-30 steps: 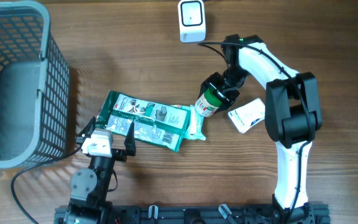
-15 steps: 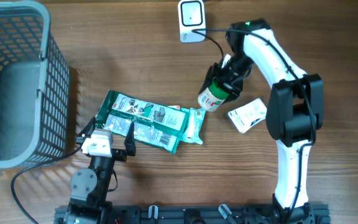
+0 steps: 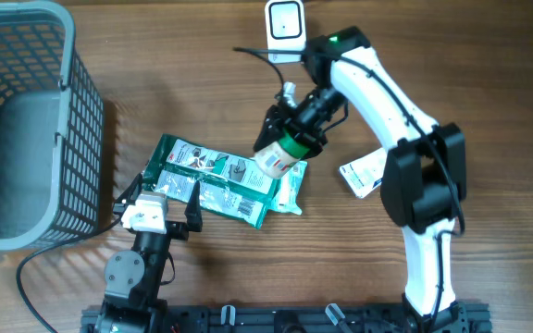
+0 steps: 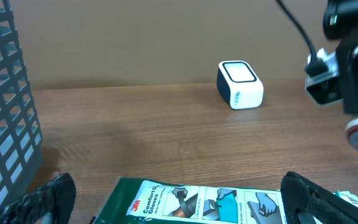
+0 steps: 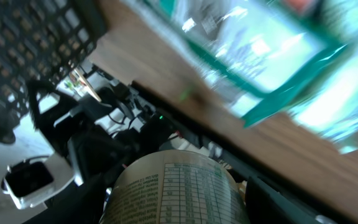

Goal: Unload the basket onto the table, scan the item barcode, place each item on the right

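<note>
Next, my right gripper needs to swing round to point outward, since its fingers face away from the white scanner, then carry the round canister [image 3: 276, 159] there.
A round canister [image 3: 276, 159] with a green top and a white printed label hangs tilted over the right end of the green glove package [image 3: 218, 178]. My right gripper [image 3: 288, 141] is shut on it. In the right wrist view the label's table of print [image 5: 179, 190] fills the space between the dark fingers [image 5: 291, 202]. The white scanner [image 3: 285, 30] stands at the table's far edge, just beyond that arm. My left gripper [image 3: 160, 205] hangs open above the package's near left end, its right finger over the package [image 4: 185, 202]. A barcode shows on the package's label.
A grey mesh basket [image 3: 63, 120] fills the left side. A small white packet [image 3: 364, 173] lies to the right of the glove package. A black cable [image 3: 257, 54] runs along the right arm to its wrist camera. The scanner [image 4: 240, 84] also shows in the left wrist view.
The right arm has swung left with the canister, from beside the glove package's right end to above it. The left arm has not moved.
</note>
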{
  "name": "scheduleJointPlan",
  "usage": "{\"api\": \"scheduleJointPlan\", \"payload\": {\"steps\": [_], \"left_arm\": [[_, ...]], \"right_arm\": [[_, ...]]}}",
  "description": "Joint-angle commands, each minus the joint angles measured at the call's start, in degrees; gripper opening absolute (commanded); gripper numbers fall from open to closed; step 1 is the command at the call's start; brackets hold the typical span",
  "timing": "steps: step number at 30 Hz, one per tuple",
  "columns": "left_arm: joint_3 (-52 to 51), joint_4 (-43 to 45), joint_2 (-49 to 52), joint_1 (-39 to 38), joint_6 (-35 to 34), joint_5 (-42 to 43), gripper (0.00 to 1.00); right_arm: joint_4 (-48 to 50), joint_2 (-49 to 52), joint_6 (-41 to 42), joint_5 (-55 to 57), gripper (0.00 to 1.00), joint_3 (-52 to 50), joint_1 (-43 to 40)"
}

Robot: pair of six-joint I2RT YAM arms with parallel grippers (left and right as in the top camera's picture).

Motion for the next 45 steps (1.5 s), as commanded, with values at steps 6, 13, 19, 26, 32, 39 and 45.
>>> {"api": "scheduleJointPlan", "payload": {"steps": [6,13,19,26,32,39,45], "left_arm": [[-0.28,0.20,-0.26,-0.37,-0.76,-0.57,1.00],[-0.28,0.20,-0.26,-0.37,-0.76,-0.55,1.00],[-0.28,0.20,-0.26,-0.37,-0.76,-0.57,1.00],[-0.28,0.20,-0.26,-0.37,-0.76,-0.55,1.00],[-0.28,0.20,-0.26,-0.37,-0.76,-0.55,1.00],[-0.28,0.20,-0.26,-0.37,-0.76,-0.57,1.00],[-0.28,0.20,-0.26,-0.37,-0.76,-0.55,1.00]], "right_arm": [[-0.24,-20.09,16.94,6.58,0.55,1.14,13.62],[0.15,-21.86,19.47,12.41,0.56,1.14,15.91],[10.16,-21.86,22.32,40.44,0.59,1.14,15.85],[21.73,-21.57,21.73,71.28,0.65,1.14,15.85],[32.30,-17.00,21.59,85.59,0.67,1.03,14.01],[52.87,-6.27,8.04,86.84,0.64,1.03,9.77],[71.34,-0.02,-0.85,88.37,0.64,1.03,7.13]]}}
